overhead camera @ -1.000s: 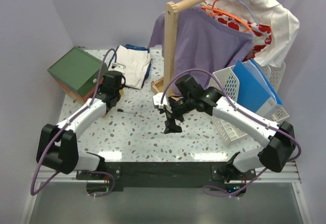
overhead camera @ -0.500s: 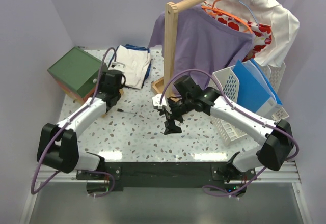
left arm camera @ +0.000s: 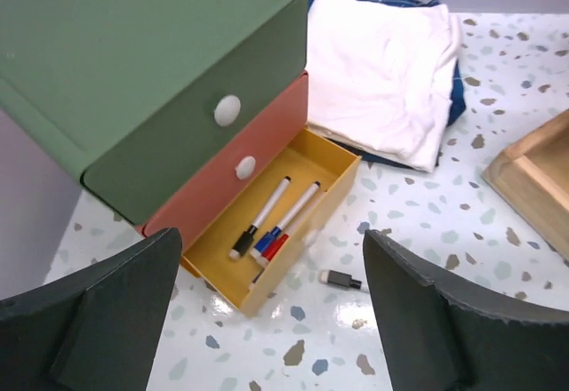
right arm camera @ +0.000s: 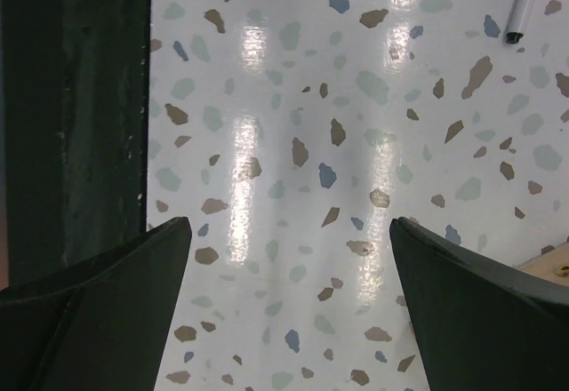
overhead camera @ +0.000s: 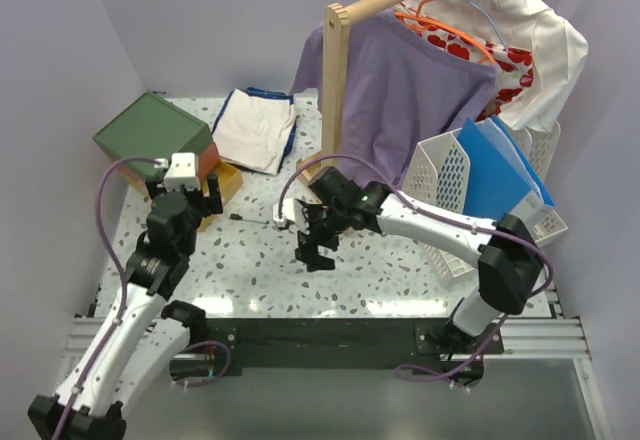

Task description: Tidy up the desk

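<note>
The right gripper moves down, outward and to the left in the top view onto the pen-like thing's white end next, as that end is below and outward.
The speckled white desk [overhead camera: 250, 270] carries a green-topped drawer box [overhead camera: 150, 138]; its yellow bottom drawer [left arm camera: 329, 164] stands pulled out. Three markers [left arm camera: 271, 222] lie inside the drawer. My left gripper [overhead camera: 184, 188] hovers just in front of that drawer, open and empty [left arm camera: 271, 240]. A thin white pen-like thing with a black end [overhead camera: 250, 220] lies on the desk right of the drawer [left arm camera: 342, 279]. My right gripper [overhead camera: 312, 256] hangs open over bare desk [right arm camera: 289, 222] near the black front rail [right arm camera: 71, 115]. The pen-like thing [right arm camera: 520, 4] lies beyond it.
Folded white cloth on a blue one [overhead camera: 255, 130] lies at the back. A wooden clothes rack [overhead camera: 337, 90] with a purple shirt [overhead camera: 410, 70] stands behind the right arm. A white basket [overhead camera: 450, 210] with blue folders [overhead camera: 500, 175] stands on the right.
My left arm has drawn back from the drawer box toward the near edge and its jaws have opened wide. The right gripper has shifted left and nearer, still open.
</note>
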Robot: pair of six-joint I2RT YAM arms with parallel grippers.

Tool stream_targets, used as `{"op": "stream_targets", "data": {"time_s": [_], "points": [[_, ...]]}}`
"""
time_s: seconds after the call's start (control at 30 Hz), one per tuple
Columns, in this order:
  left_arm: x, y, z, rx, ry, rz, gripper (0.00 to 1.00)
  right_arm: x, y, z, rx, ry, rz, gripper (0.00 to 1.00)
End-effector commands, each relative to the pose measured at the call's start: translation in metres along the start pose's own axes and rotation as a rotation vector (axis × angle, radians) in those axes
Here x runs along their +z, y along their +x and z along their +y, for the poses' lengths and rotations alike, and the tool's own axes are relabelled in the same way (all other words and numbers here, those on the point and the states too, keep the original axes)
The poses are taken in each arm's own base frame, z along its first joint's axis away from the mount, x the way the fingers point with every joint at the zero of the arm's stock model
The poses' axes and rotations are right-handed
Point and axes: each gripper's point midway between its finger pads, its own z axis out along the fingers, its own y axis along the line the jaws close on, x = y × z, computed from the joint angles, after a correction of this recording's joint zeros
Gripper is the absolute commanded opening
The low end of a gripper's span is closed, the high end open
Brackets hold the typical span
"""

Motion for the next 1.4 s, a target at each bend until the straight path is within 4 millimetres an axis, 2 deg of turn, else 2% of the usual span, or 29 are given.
{"op": "stream_targets", "data": {"time_s": [0.0, 0.03, 0.07, 0.1, 0.13, 0.17, 0.37, 0.43, 0.47, 0.53, 0.57, 0.6, 0.63, 0.67, 0.83, 1.17, 1.2, 1.27, 1.3, 1.37], "points": [[-0.019, 0.014, -0.006, -0.164, 0.062, -0.033, 0.9, 0.022, -0.032, -0.045, 0.105, 0.236, -0.007, 0.99], [-0.026, 0.005, -0.002, -0.186, 0.062, -0.076, 0.9, 0.035, -0.025, -0.054, 0.134, 0.253, 0.028, 0.99], [-0.03, 0.0, 0.004, -0.196, 0.039, -0.098, 0.91, 0.039, -0.039, -0.062, 0.147, 0.274, 0.008, 0.99], [-0.032, -0.003, 0.009, -0.205, 0.02, -0.121, 0.91, 0.044, -0.042, -0.067, 0.201, 0.29, 0.005, 0.99], [-0.037, -0.008, 0.014, -0.213, 0.005, -0.15, 0.92, 0.061, -0.034, -0.073, 0.237, 0.291, 0.039, 0.99], [-0.039, -0.01, 0.018, -0.221, -0.009, -0.162, 0.92, 0.061, -0.049, -0.082, 0.249, 0.317, 0.015, 0.99], [-0.053, -0.019, 0.03, -0.269, -0.043, -0.214, 0.92, 0.099, -0.058, -0.12, 0.373, 0.405, 0.018, 0.99], [-0.058, -0.023, 0.034, -0.285, -0.047, -0.241, 0.92, 0.104, -0.059, -0.127, 0.396, 0.426, 0.018, 0.99], [-0.059, -0.024, 0.034, -0.288, -0.045, -0.248, 0.92, 0.104, -0.066, -0.132, 0.395, 0.439, 0.005, 0.99], [-0.062, -0.025, 0.036, -0.296, -0.045, -0.26, 0.92, 0.111, -0.062, -0.139, 0.407, 0.462, 0.019, 0.95], [-0.063, -0.027, 0.036, -0.299, -0.043, -0.266, 0.92, 0.111, -0.068, -0.144, 0.404, 0.473, 0.006, 0.93], [-0.063, -0.027, 0.036, -0.3, -0.043, -0.269, 0.92, 0.118, -0.063, -0.146, 0.402, 0.475, 0.02, 0.91], [-0.064, -0.028, 0.037, -0.303, -0.042, -0.274, 0.92, 0.121, -0.061, -0.147, 0.401, 0.475, 0.028, 0.85], [-0.064, -0.027, 0.036, -0.302, -0.041, -0.273, 0.92, 0.121, -0.066, -0.15, 0.396, 0.478, 0.021, 0.8], [-0.066, -0.03, 0.037, -0.309, -0.04, -0.285, 0.92, 0.141, -0.052, -0.15, 0.402, 0.453, 0.064, 0.65], [-0.067, -0.03, 0.036, -0.308, -0.032, -0.289, 0.91, 0.156, -0.037, -0.155, 0.394, 0.453, 0.114, 0.38], [-0.067, -0.031, 0.036, -0.31, -0.031, -0.29, 0.91, 0.156, -0.035, -0.157, 0.392, 0.466, 0.123, 0.31], [-0.067, -0.031, 0.036, -0.31, -0.031, -0.29, 0.91, 0.158, -0.027, -0.156, 0.391, 0.469, 0.15, 0.25], [-0.068, -0.032, 0.037, -0.312, -0.032, -0.294, 0.91, 0.158, -0.024, -0.157, 0.388, 0.472, 0.16, 0.16], [-0.069, -0.032, 0.038, -0.315, -0.034, -0.298, 0.91, 0.159, -0.014, -0.154, 0.386, 0.47, 0.19, 0.1]]}}
